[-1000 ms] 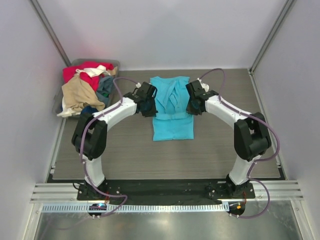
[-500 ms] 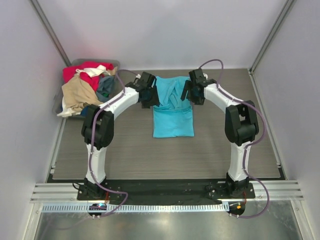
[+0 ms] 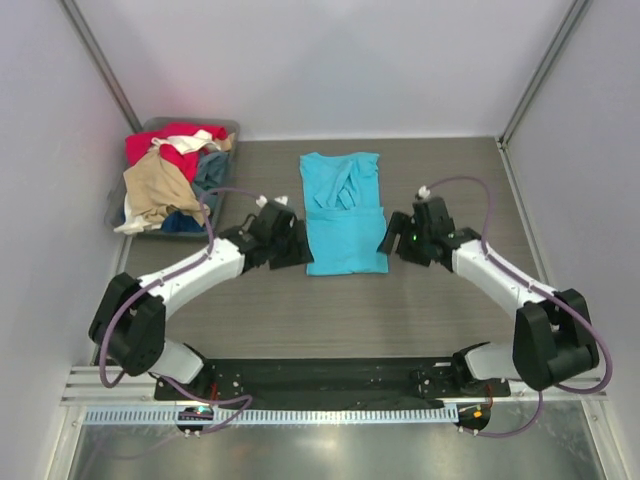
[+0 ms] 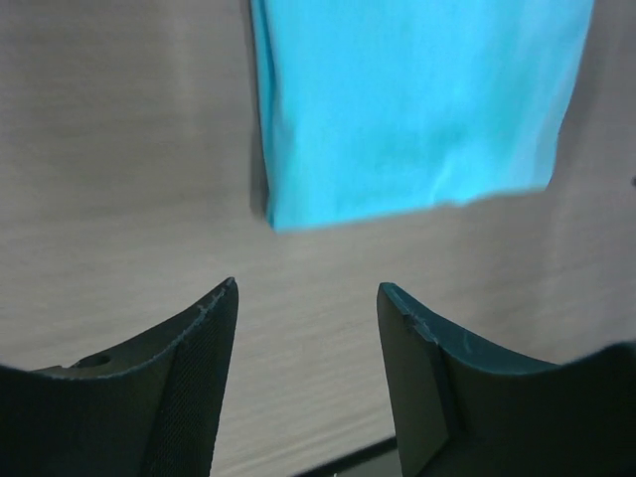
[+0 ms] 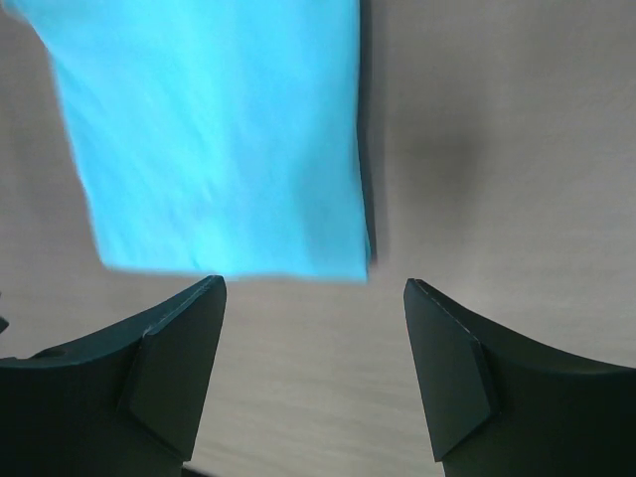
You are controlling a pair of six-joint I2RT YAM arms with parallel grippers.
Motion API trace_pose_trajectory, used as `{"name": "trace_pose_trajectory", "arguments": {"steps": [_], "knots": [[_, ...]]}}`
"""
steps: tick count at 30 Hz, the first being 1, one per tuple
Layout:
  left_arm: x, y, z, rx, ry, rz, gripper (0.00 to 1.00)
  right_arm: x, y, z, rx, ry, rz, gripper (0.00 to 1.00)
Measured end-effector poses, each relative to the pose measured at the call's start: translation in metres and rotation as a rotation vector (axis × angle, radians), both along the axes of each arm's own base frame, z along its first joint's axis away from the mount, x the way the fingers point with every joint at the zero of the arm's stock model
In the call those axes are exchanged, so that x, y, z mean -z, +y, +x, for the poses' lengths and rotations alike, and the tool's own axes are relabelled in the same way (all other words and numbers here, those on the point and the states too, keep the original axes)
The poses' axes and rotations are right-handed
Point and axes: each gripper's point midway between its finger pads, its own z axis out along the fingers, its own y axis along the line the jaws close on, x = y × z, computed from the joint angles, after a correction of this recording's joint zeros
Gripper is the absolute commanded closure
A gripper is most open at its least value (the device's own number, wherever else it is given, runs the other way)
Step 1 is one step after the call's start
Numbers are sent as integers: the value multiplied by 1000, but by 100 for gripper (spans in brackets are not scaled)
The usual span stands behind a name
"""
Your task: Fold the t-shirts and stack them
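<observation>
The t-shirt's near folded corner is below my left gripper and to its right in the top view, so I will lower my open fingers that way around it.
A bright turquoise t-shirt (image 3: 342, 212) lies flat in the middle of the table, its sleeves folded in over the chest. Its near folded edge shows in both wrist views (image 4: 407, 109) (image 5: 214, 139). My left gripper (image 3: 292, 245) hovers just left of the shirt's near left corner, open and holding nothing (image 4: 306, 290). My right gripper (image 3: 392, 240) hovers just right of the near right corner, also open and empty (image 5: 313, 288). More t-shirts, red (image 3: 175, 140), tan (image 3: 155, 188) and dark blue-grey (image 3: 208, 175), are heaped at the back left.
The heap of shirts fills a clear grey plastic bin (image 3: 232, 126) at the table's back left corner. White walls close in on both sides and at the back. The arm bases stand on a black rail (image 3: 330, 378) at the near edge.
Both grippers let go of the turquoise shirt and opened. Both arms then drew back toward the near edge, from the shirt's upper sides to its near corners.
</observation>
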Motion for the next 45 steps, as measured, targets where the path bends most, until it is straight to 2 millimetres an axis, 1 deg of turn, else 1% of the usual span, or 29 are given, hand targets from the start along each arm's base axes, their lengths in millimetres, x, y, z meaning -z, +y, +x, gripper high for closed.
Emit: {"name": "trace_pose_trajectory", "arguments": {"steps": [1,3,5,7,10,13,15,19,21,22,23,24,25,26,27,28,30,31,32,33,35,38,40,41,43,45], "knots": [[10,-3,-14,19,14,-9,40,14,7,-18,-27,29,21,22],[36,-9,-41,58,62,-16,40,44,11,-50,-56,112,36,22],[59,-10,-56,65,107,-20,40,67,10,-73,-63,181,39,22],[75,-7,-62,48,132,-26,41,76,11,-82,-61,209,50,23],[84,-9,-59,29,133,-45,43,74,16,-77,-63,183,73,24],[82,-16,-51,16,105,-77,46,71,20,-66,-61,143,90,25],[79,-20,-45,8,83,-95,46,72,21,-62,-58,129,93,25],[79,-24,-36,-20,45,-124,47,77,22,-53,-45,113,104,31],[85,-23,-33,-36,43,-118,49,78,24,-44,-40,94,117,36],[85,-26,-29,-46,39,-129,51,76,26,-38,-39,77,131,38],[85,-27,-26,-50,29,-135,51,78,27,-35,-37,80,134,40],[86,-29,-23,-56,22,-140,53,79,28,-31,-35,75,141,44],[86,-32,-19,-61,13,-150,56,79,29,-28,-35,70,147,53],[86,-33,-17,-66,9,-155,62,80,30,-26,-36,66,151,57],[87,-35,-14,-75,7,-162,75,82,30,-25,-32,67,152,61],[88,-36,-12,-84,5,-166,82,83,30,-23,-31,66,156,71],[93,-37,-9,-90,7,-163,100,86,30,-23,-27,71,156,81],[94,-38,-7,-92,5,-165,100,87,30,-24,-26,75,157,88],[93,-39,-6,-90,3,-170,100,88,30,-24,-26,77,156,92],[93,-39,-6,-90,4,-171,100,88,29,-25,-25,78,156,98],[93,-39,-7,-90,5,-171,100,88,28,-27,-23,79,156,99],[90,-37,-11,-92,17,-166,100,82,24,-35,-19,81,150,99],[82,-34,-19,-93,26,-176,100,70,21,-42,-17,71,150,99],[74,-32,-24,-93,27,-185,100,64,20,-45,-18,66,151,99],[52,-32,-34,-88,16,-213,100,48,17,-53,-18,46,156,99],[27,-35,-44,-77,-8,-252,100,35,13,-64,-13,41,161,99]]}}
